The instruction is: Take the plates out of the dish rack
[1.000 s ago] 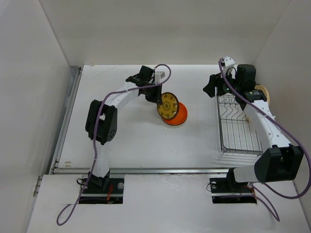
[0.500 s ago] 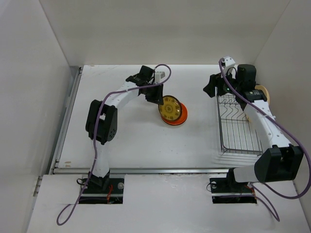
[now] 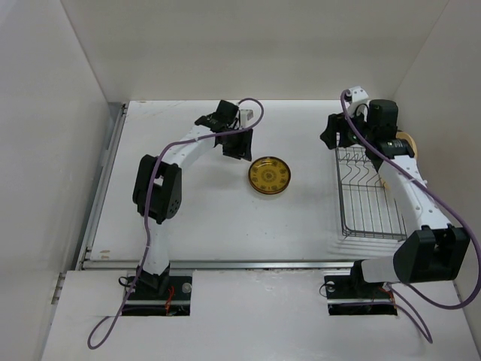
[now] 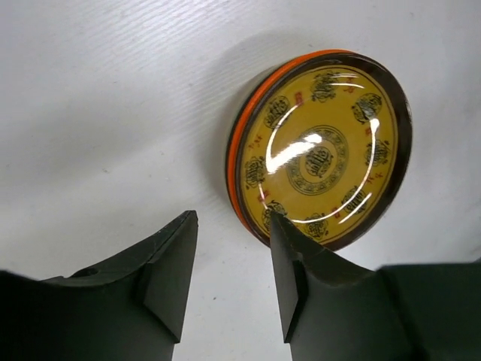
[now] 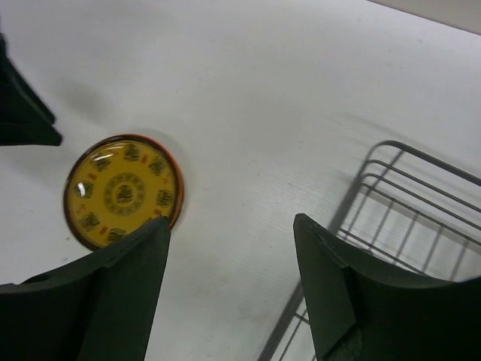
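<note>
I should swing my right gripper to the right in the top view and turn it onto the tan plate's rim, because that plate is still in the rack.
A gold-patterned dark plate lies flat on an orange plate, whose rim shows under it, on the white table left of the dish rack. My left gripper stands open just off the stack's near-left edge, with only bare table between its fingers; from above it sits up-left of the stack. My right gripper hangs open and empty over the table by the rack's far-left corner. The stack and the rack's wires show below it. A tan plate peeks out behind the right arm.
White walls close in the table at the back and on both sides. The silver wire rack runs along the right wall, and my right arm reaches over it. A metal rail runs along the table's left edge.
The left gripper opened and let go of the gold-patterned plate, which dropped from tilted to flat on the orange plate. The right gripper shifted slightly.
</note>
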Robot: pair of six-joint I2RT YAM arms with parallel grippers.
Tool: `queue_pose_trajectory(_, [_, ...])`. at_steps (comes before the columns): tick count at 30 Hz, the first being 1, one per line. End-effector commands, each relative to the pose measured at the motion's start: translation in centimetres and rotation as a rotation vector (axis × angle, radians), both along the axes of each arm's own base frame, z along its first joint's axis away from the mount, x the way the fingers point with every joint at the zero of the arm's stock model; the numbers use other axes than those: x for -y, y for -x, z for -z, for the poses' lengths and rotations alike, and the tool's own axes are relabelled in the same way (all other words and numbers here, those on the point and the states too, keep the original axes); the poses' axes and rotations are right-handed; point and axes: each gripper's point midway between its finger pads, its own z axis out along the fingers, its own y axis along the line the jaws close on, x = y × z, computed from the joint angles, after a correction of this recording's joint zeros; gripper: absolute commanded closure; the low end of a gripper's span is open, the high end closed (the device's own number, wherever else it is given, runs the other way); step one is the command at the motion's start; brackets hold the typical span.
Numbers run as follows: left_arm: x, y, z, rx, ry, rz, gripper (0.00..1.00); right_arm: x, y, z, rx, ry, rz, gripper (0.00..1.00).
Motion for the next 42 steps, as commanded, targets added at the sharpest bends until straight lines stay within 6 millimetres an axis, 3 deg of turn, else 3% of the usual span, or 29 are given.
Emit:
queue_pose_trajectory(1, [-1.4,-1.2,-4.5,0.112,-0.037,-0.081,0.59,3.7,-0.5,-2.9,0.100,0.086,0.185,0.28])
queue_pose_trajectory(3, [-2.9,-1.8,-6.3,0.172,-0.084,-0.150,0.50,6.7,-0.3,-4.1,0.147,0.183,0.319,0.28])
queue_pose_trajectory(5, [-3.3,-1.2,-9.3,0.238,-0.074,-0.166,0.48,8.9,0.6,-5.1,0.177,0.251,0.415,0.28])
queue_pose_trajectory(7, [-3.4,-0.4,-10.6,0.266,-0.059,-0.173,0.47,12.0,1.5,-5.1,0.198,0.349,0.557,0.28])
queue_pose_trajectory(9, [-3.9,0.1,-13.1,0.320,-0.035,-0.187,0.43,13.7,2.7,-5.4,0.236,0.392,0.629,0.26])
queue_pose_trajectory(16, [-4.6,1.5,-17.4,0.404,0.020,-0.196,0.30,16.9,5.9,-4.9,0.250,0.471,0.780,0.24])
queue_pose_trajectory(19, [-4.8,1.5,-17.8,0.420,0.022,-0.204,0.27,19.1,6.9,-6.2,0.297,0.487,0.930,0.24])
queue_pose_trajectory(24, [-4.7,1.7,-17.4,0.403,0.027,-0.203,0.19,22.3,6.8,-4.0,0.199,0.554,1.058,0.24])
queue_pose_trajectory(29, [-4.4,1.5,-17.1,0.400,0.033,-0.196,0.18,25.5,7.3,-2.0,0.121,0.579,1.146,0.24])
queue_pose_trajectory(37, [-4.8,1.4,-16.7,0.399,0.015,-0.210,0.17,27.2,6.7,1.6,0.012,0.621,1.151,0.26])
queue_pose_trajectory(42, [-4.7,1.3,-16.3,0.391,0.010,-0.209,0.17,27.7,6.7,2.5,-0.023,0.654,1.150,0.43])
